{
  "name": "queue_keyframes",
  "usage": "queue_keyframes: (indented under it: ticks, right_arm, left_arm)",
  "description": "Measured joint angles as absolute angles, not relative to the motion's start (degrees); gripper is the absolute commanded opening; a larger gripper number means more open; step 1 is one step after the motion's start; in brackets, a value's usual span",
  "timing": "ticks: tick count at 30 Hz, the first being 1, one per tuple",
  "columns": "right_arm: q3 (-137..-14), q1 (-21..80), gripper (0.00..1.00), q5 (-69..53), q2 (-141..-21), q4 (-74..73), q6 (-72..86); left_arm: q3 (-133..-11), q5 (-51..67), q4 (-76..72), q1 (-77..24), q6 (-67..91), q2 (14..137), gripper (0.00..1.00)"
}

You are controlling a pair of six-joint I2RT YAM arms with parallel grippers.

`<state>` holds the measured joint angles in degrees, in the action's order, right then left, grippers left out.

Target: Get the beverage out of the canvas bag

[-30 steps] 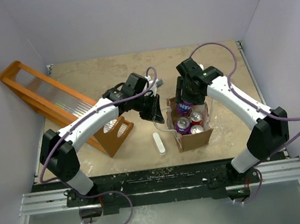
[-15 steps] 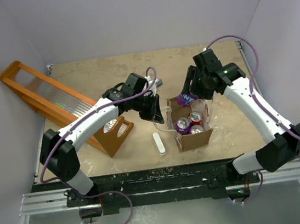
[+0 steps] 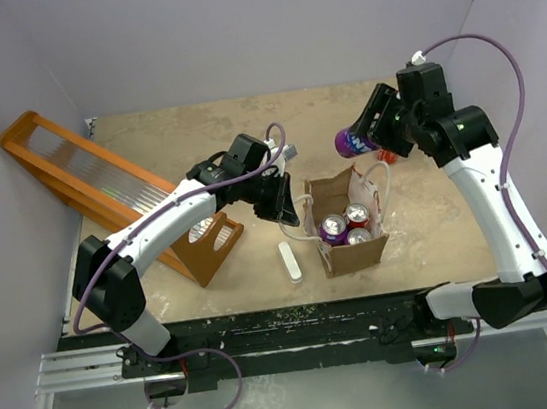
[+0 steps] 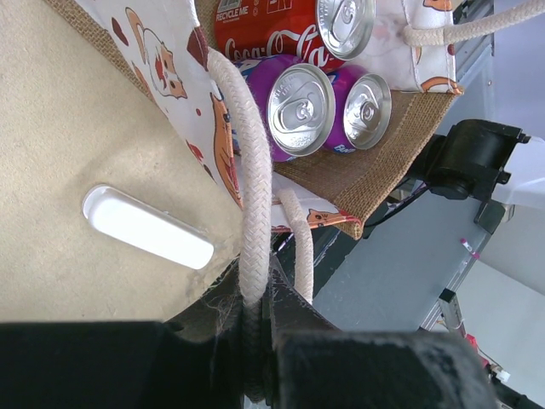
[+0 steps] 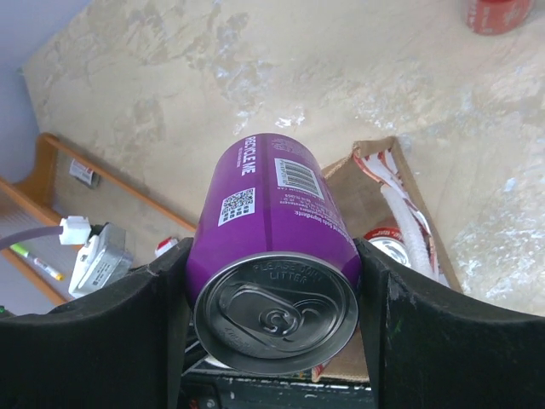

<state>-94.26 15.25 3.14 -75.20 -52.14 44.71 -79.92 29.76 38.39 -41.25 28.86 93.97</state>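
My right gripper will next carry the purple can over to the clear table by the red round thing, below my gripper and to its right in the top view, then lower and release it.
The canvas bag (image 3: pixel 357 253) stands open at the table's middle, brown with white printed sides. Three cans stay inside it: a purple one (image 3: pixel 332 228), a red one (image 3: pixel 358 216) and another in front of them (image 3: pixel 358 237). My right gripper (image 3: pixel 367 136) is shut on a purple beverage can (image 3: pixel 353 141), held tilted in the air behind and above the bag. In the right wrist view the can (image 5: pixel 272 221) sits between both fingers (image 5: pixel 119 328), with the bag (image 5: pixel 375 179) below. My left gripper (image 3: pixel 291 213) is shut on the bag's white rope handle (image 4: pixel 254 213) at the bag's left side.
A long orange wooden rack (image 3: pixel 100 187) slants along the left side. A small white oblong piece (image 3: pixel 291 261) lies left of the bag. A red round thing (image 5: pixel 498 10) lies on the table near the bag. Pale grey walls close in three sides.
My right gripper has lifted the purple can up out of the bag and carried it back and to the right. The left gripper has stayed on the handle.
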Motion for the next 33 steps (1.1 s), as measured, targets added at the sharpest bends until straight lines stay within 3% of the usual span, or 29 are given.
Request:
queue_keyframes:
  ticks: [9,23,33]
  right_arm:
    - [-94.0,15.0,0.0,15.4,-72.2,-54.7,44.3]
    - [-83.2,14.6,0.0,33.5,-67.5,-54.5,45.4]
    - [-76.5,3.7,0.0,30.0,-78.5,-48.9,45.6]
  left_arm:
    - [-79.9,29.7,38.4,-41.3,28.9,94.0,0.0]
    - [-79.9,29.6,38.5,-41.2,28.9,95.4,0.0]
    - [-82.6,27.6,40.1,-41.0,28.8,96.8,0.0]
